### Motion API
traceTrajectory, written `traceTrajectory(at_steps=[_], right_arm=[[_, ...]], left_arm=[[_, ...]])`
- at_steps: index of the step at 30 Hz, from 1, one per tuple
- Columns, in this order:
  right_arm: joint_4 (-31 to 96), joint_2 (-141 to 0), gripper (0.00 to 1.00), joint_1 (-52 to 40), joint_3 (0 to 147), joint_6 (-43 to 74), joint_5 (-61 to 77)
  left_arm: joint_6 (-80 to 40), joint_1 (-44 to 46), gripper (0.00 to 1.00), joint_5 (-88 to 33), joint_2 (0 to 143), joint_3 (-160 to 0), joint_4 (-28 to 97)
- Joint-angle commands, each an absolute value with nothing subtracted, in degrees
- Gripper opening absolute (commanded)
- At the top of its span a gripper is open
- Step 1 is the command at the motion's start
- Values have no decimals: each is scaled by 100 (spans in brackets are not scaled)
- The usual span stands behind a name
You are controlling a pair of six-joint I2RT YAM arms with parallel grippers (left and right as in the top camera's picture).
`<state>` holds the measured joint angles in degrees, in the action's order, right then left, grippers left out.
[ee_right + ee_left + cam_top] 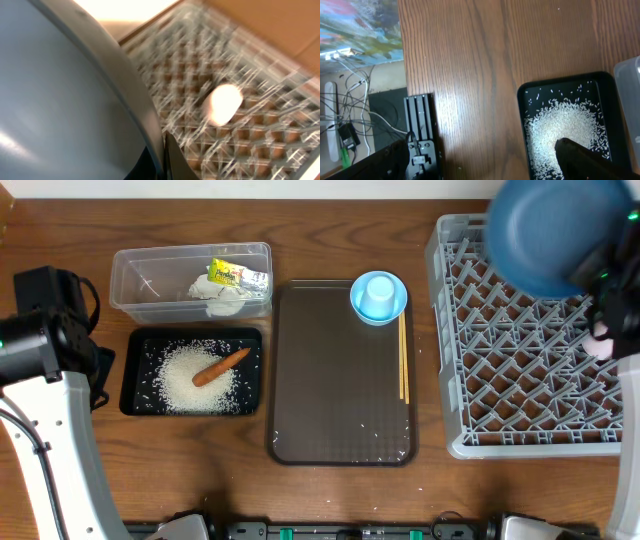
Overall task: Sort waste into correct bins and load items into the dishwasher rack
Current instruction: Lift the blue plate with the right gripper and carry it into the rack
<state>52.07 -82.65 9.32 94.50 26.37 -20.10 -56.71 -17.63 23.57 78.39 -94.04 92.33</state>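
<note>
My right gripper carries the blue plate outward next, turns it and releases it in the rack's empty far corner (189, 36). That corner, clear of the white cup (223, 104), lies outward and below the gripper.
My right gripper (164, 155) is shut on the rim of the large blue plate (558, 230), which hangs over the far side of the grey dishwasher rack (445, 330). A pale cup (223, 104) lies in the rack. My left gripper (480, 167) is open and holds nothing, over bare wood just left of the black tray (135, 370), which holds rice (195, 383) and a carrot (222, 367). The clear tub (140, 280) holds a tissue (222, 300) and a wrapper (232, 275). A small light-blue cup (379, 297) and chopsticks (403, 360) rest on the brown tray (340, 400).
The left arm's white link (50, 440) stands along the table's left edge. In the left wrist view, cables and a black bracket (420, 130) show beyond the table edge. A few stray rice grains lie on the brown tray.
</note>
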Motion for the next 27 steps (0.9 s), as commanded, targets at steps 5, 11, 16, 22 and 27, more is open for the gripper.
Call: traceTrajectory(at_steps=[5, 11, 16, 22, 27], right_arm=[[3658, -9096, 1, 1310, 9513, 871, -3826], [2189, -9887, 1, 1328, 9513, -1164, -5325], [1356, -10479, 1, 1435, 9513, -2215, -5478], [316, -10991, 1, 1555, 9513, -3162, -6045], [-56, -11159, 1, 1802, 9513, -3616, -6064]], left_arm=[[-5636, -1798, 95, 2493, 7837, -9395, 9677], [-5638, -1798, 95, 2493, 7837, -9395, 9677], [-5638, -1798, 95, 2491, 7837, -9395, 9677], [-5638, -1798, 95, 2493, 7837, -9395, 9677], [-5638, -1798, 95, 2493, 7837, -9395, 9677]])
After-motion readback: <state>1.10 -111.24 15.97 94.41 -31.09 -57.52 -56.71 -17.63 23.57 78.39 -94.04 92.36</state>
